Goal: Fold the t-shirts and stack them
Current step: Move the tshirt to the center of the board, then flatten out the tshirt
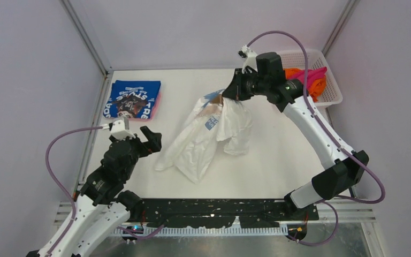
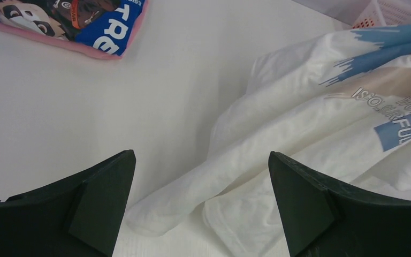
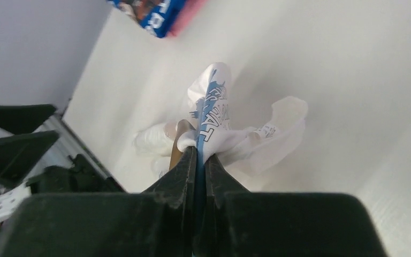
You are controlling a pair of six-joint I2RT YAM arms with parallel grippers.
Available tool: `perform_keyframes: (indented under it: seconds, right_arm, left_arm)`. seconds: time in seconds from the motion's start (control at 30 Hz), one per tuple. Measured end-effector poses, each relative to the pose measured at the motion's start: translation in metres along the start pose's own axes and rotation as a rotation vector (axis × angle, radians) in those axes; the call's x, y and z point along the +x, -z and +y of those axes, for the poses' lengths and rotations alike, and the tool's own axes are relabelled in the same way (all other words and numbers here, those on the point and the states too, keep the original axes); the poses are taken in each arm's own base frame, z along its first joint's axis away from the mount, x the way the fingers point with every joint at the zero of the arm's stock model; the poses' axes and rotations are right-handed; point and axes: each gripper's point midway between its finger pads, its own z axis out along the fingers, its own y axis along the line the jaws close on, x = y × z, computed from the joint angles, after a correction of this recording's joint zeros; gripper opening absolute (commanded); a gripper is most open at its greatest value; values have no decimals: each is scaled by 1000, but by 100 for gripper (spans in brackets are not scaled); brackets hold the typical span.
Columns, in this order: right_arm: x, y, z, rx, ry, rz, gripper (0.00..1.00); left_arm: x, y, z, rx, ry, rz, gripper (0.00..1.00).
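The left gripper swings back, down and to the right in the top view onto the shirt's near corner next, as that corner juts out below and back of it.
A white t-shirt with blue and brown print lies crumpled mid-table, its upper end lifted. My right gripper is shut on that lifted end; in the right wrist view the gripper pinches the blue-printed cloth of the white t-shirt. My left gripper stands open, well above the table just left of the shirt's lower edge; the left wrist view has the white t-shirt ahead of the wide-apart fingers. A folded blue t-shirt lies on a pink one at the far left.
A white mesh basket at the far right corner holds orange and magenta shirts. Metal frame posts and grey walls bound the table. The folded blue t-shirt sits at the top left of the left wrist view.
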Motion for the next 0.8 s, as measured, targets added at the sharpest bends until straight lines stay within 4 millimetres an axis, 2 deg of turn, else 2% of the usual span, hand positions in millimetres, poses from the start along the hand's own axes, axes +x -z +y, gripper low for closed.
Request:
perform_keyframes:
  seconds: [0.03, 0.07, 0.13, 0.17, 0.2, 0.23, 0.27, 0.33, 0.43, 0.5, 0.6, 0.73, 0.8]
  right_arm:
    - [13, -7, -17, 63, -20, 26, 27]
    - [23, -12, -30, 110, -33, 46, 34]
    - [43, -28, -66, 241, -56, 91, 67]
    - [49, -37, -82, 300, -64, 106, 76]
    - [54, -46, -97, 354, -74, 119, 91]
    - [60, -54, -117, 423, -71, 139, 95]
    - [68, -62, -136, 490, -71, 161, 98]
    - [85, -70, -171, 633, -66, 204, 96]
    - [100, -56, -201, 790, -56, 233, 95]
    - [97, -37, -208, 857, -55, 193, 95]
    - [90, 2, -204, 906, -75, 94, 95]
    - [83, 64, -190, 925, -134, -99, 95]
    - [91, 88, -186, 925, -171, -182, 96]
  left_arm:
    - [2, -2, 0, -7, -5, 10, 100]
    - [6, -6, 1, -18, -13, 26, 100]
    - [14, -12, 2, -38, -26, 59, 100]
    - [19, -15, 3, -51, -31, 80, 100]
    - [23, -18, 4, -62, -35, 98, 100]
    - [29, -20, 6, -75, -39, 119, 100]
    - [34, -22, 6, -82, -41, 140, 100]
    - [42, -24, 3, -74, -35, 178, 100]
    - [59, -27, -8, -13, -27, 248, 99]
    - [76, -26, -19, 54, -17, 307, 100]
    - [105, -20, -37, 146, -40, 408, 100]
    - [154, 9, -75, 310, -161, 568, 97]
    - [175, 22, -86, 361, -225, 634, 94]
